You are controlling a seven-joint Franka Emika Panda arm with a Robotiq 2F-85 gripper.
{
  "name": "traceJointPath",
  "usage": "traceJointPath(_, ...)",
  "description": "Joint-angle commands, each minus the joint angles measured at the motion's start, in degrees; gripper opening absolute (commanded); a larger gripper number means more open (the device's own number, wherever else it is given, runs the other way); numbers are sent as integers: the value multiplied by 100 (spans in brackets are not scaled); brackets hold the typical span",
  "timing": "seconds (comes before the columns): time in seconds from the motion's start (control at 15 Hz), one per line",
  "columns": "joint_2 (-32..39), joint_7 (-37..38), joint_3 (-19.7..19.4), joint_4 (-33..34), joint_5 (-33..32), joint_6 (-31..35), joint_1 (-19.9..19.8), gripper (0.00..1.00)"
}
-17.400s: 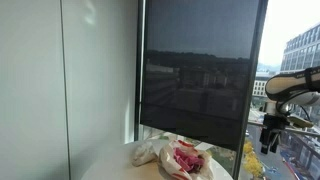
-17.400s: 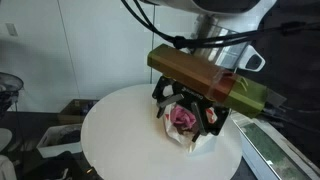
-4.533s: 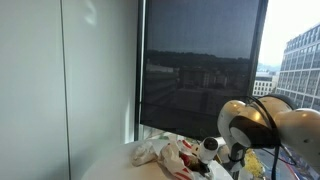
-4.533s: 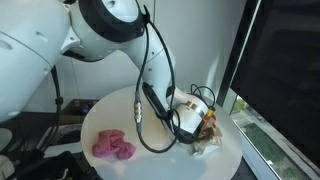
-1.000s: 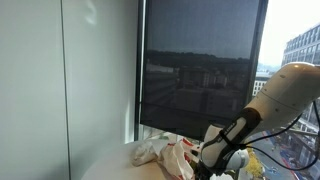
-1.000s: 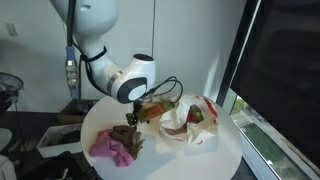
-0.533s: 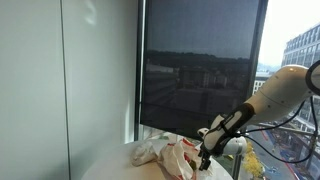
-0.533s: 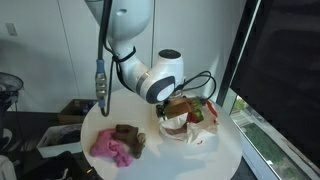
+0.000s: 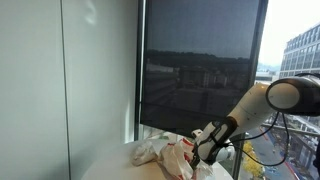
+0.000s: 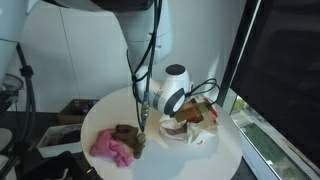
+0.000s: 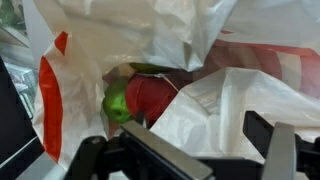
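Note:
I will move my gripper toward the left in the wrist view and down onto the red round object [image 11: 150, 96], because only loose plastic is below the open fingers.
A white plastic bag [image 11: 215, 95] with red-orange print lies open on the round white table [image 10: 105, 115]. Inside it I see a green item [image 11: 117, 104] and a red item [image 11: 150, 97]. My gripper [image 11: 180, 150] hovers just over the bag's mouth, its jaws wide apart with the red and green items and loose bag plastic below them. In both exterior views the gripper [image 10: 186, 108] [image 9: 206, 146] sits at the bag [image 10: 198, 130] [image 9: 160, 152]. A brown lump [image 10: 127, 133] rests on a pink cloth [image 10: 108, 149] at the table's near left, away from the gripper.
A large dark window pane [image 9: 195, 70] stands right behind the table, with a grey wall panel [image 9: 95, 70] beside it. The arm's cable [image 10: 140, 60] hangs over the table's middle. The table edge [image 10: 90, 165] is close to the pink cloth.
The gripper opened and left the brown lump on the pink cloth. It then swung across the table to the plastic bag.

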Motion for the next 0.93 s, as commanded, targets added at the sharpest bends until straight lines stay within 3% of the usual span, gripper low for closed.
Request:
traceJointPath(0.0, 621, 482, -481, 880, -825, 288, 263, 100)
traceJointPath(0.2, 1030, 622, -689, 1397, -1340, 350, 288, 100)
traceJointPath(0.47, 1484, 836, -476, 1896, -1643, 287, 44, 100)
traceJointPath(0.87, 1905, 1071, -391, 2215, -1912, 297, 92, 100)
